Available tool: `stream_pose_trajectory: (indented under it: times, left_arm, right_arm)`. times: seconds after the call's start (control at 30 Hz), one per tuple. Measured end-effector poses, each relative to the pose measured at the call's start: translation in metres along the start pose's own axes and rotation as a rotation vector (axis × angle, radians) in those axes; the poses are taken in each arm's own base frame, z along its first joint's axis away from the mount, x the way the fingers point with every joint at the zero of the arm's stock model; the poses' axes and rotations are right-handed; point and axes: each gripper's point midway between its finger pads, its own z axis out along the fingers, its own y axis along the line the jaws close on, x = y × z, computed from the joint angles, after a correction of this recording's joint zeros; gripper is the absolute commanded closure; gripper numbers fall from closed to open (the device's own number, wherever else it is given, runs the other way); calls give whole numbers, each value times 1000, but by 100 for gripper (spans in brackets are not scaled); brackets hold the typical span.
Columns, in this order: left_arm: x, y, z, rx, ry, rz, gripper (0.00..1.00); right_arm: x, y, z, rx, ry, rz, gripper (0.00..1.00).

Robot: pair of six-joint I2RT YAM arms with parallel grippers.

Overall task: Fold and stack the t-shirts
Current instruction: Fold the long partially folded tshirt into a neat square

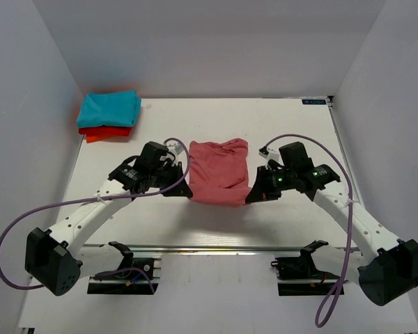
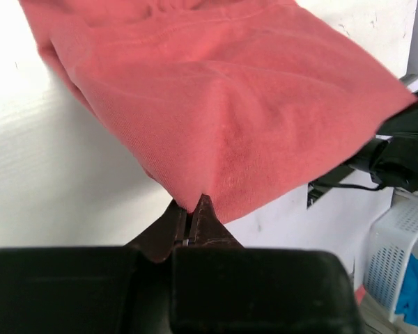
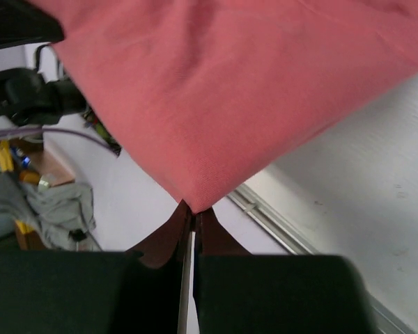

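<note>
My left gripper next needs to bring the t-shirt's near corner outward onto the t-shirt's far corner [image 1: 195,146] and let go, because the near part of the t-shirt hangs unfolded.
The salmon-pink t-shirt [image 1: 219,172] lies partly folded at the table's middle, its near edge lifted. My left gripper [image 1: 183,189] is shut on its near left corner; the left wrist view shows the shirt [image 2: 223,104] and the gripper [image 2: 193,209] pinching that corner. My right gripper [image 1: 251,195] is shut on the near right corner; the right wrist view shows the shirt [image 3: 230,83] and the gripper [image 3: 194,211]. The folded turquoise t-shirt [image 1: 110,108] lies on the folded orange-red t-shirt [image 1: 104,133] at the far left.
The white table [image 1: 292,125] is walled by grey panels at back and sides. A metal rail [image 1: 223,248] runs along the near edge. A white basket [image 2: 400,257] shows off the table in the left wrist view.
</note>
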Motion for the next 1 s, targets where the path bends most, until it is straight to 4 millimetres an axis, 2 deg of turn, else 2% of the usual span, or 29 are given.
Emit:
stream_pose_trajectory:
  times: [0.2,0.37,0.53,0.77,1.0]
  left_arm:
    - [-7,-5,-14,-28,-15,-20,100]
    - [-34,-10,-26,-77,-97,-40,100]
    - [-63,-2,-26,-169,-175,-91,100]
    - [-104,12,-6,-308,-212,-128,100]
    - [-148,27,23,-403,-242,-140,100]
  right_arm:
    - [-10,25,-11,-83,19,-32,100]
    - [-26,28,-7,-102,22,-20,100]
    - [-41,25,-3,-139,-1,-3,100]
    - [-75,6,9,-174,-57,27,100]
    - [-107,-30,25,-167,-86,91,100]
